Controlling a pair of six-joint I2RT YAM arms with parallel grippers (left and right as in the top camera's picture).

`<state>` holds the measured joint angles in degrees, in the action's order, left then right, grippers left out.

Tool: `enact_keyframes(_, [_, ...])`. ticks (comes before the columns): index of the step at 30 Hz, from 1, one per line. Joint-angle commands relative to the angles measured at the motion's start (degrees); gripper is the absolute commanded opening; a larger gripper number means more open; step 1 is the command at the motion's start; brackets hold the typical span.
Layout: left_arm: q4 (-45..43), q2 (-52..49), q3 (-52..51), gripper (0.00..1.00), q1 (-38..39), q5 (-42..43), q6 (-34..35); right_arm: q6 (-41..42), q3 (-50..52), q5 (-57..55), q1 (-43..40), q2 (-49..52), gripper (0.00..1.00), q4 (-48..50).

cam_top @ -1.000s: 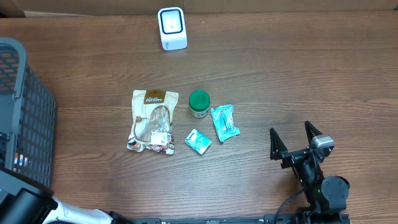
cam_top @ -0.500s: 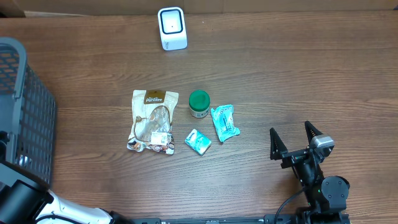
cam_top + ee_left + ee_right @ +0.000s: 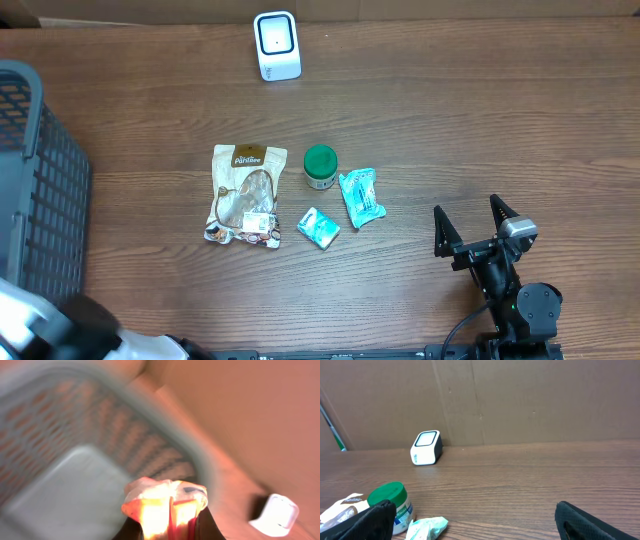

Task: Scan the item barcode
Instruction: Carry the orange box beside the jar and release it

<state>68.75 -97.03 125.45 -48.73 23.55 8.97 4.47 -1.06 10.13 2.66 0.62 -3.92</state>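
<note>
The left gripper carries the orange packet away from the basket and down to the gap between pouch and jar next, then releases it, since bare tabletop shows there.
In the left wrist view my left gripper is shut on a clear-wrapped orange and yellow item, blurred by motion, above the grey basket. The white scanner shows at the right there. Overhead, the scanner stands at the table's far edge, and my left arm is a blur in the lower left corner. My right gripper rests open at the lower right with nothing between its fingers.
Mid-table lie a white snack pouch with a brown label, a green-lidded jar and two teal packets. The dark mesh basket fills the left edge. A cardboard wall backs the table.
My left arm has swung up towards the lower left corner, out of the basket's front, and is now blurred by motion. The right arm and the table items have not moved.
</note>
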Motion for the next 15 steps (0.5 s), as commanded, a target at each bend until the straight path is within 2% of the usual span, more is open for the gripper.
enact_keyframes(1, [5.6,7.1,2.2,0.04,8.0,2.8,-2.4,0.0,0.6,0.0,0.3,-0.5,1.0,0.3])
enact_keyframes(3, [13.9,7.9,1.8,0.04,20.0,2.5,-4.7,0.0,0.6,0.0,0.3,-0.5,1.0,0.3])
enact_keyframes(6, [16.5,7.1,-2.1,0.04,30.6,0.3,-4.7,0.0,0.6,0.0,0.3,-0.5,1.0,0.3])
enact_keyframes(10, [14.9,5.6,-10.5,0.04,43.6,-3.1,-4.1,0.0,0.6,0.0,0.3,-0.5,1.0,0.3])
enact_keyframes(15, [8.2,3.3,-22.9,0.04,56.0,-7.5,1.7,0.0,0.6,0.0,0.3,-0.5,1.0,0.3])
